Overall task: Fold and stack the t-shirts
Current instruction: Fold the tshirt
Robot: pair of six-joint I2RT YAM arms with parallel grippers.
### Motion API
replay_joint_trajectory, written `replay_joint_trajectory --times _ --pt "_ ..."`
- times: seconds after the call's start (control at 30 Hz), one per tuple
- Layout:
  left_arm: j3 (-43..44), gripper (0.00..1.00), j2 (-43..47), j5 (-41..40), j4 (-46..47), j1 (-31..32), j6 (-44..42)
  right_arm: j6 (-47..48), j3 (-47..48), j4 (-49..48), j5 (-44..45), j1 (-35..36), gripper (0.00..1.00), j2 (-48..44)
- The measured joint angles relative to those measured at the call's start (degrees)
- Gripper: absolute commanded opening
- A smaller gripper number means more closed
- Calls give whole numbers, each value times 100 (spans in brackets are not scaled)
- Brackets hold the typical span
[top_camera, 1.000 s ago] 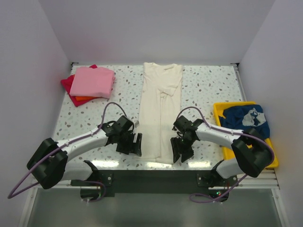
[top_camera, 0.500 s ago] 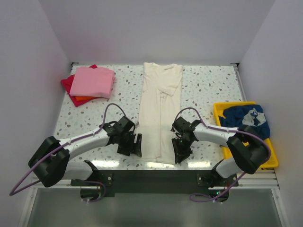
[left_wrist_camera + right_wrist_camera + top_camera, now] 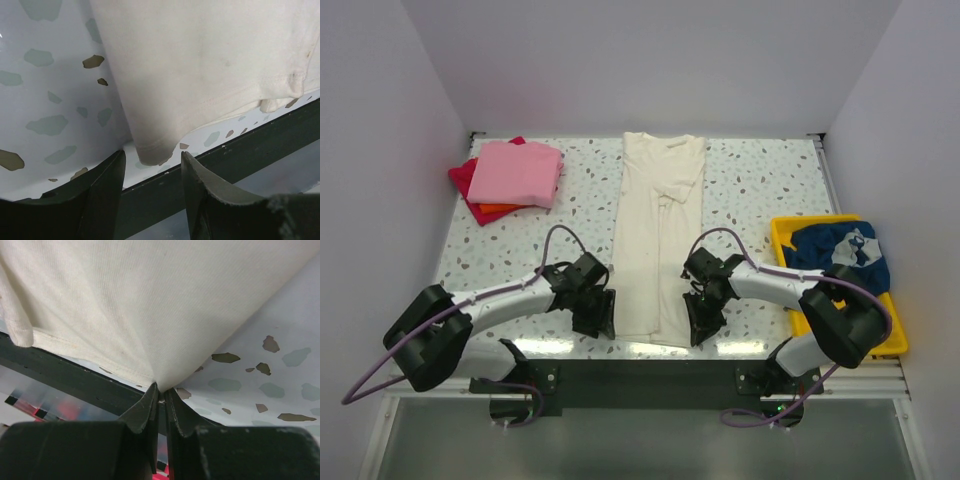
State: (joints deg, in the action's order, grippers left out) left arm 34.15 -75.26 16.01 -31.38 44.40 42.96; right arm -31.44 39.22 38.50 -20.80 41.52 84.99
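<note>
The cream t-shirt (image 3: pixel 655 240) is lying in a long strip, so my right gripper will go up and outward, then go down and let go of the hem corner onto the shirt's far part (image 3: pixel 689 190).
The cream t-shirt (image 3: pixel 655 240) lies folded lengthwise down the middle of the table, hem at the near edge. My left gripper (image 3: pixel 604 318) is open, its jaws astride the shirt's near-left hem corner (image 3: pixel 152 152) without touching it. My right gripper (image 3: pixel 698 322) is shut on the near-right hem corner (image 3: pixel 161 385), the cloth pulled to a point between the jaws. A folded pink t-shirt (image 3: pixel 515 173) lies on red (image 3: pixel 463 178) and orange (image 3: pixel 498 210) ones at the far left. The navy t-shirt with white print (image 3: pixel 840 255) lies crumpled in the yellow tray (image 3: pixel 781 232).
The table's dark front edge (image 3: pixel 235 150) runs just below the hem, and shows in the right wrist view (image 3: pixel 65 375). White walls close in the left, back and right sides. The tray stands at the right edge.
My left gripper has moved toward the shirt's near-left corner and now straddles it. My right gripper shifted slightly inward and has closed on the near-right hem corner.
</note>
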Motion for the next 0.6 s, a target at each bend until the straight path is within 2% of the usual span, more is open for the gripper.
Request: replay_joint_trajectory --times 0.43,0.6 --pt "155 47 -269 -98 -87 0 37 0 -26 -22 0 0 9 -31" --pt "177 37 -339 -103 -66 0 31 0 -26 -22 0 0 9 -31"
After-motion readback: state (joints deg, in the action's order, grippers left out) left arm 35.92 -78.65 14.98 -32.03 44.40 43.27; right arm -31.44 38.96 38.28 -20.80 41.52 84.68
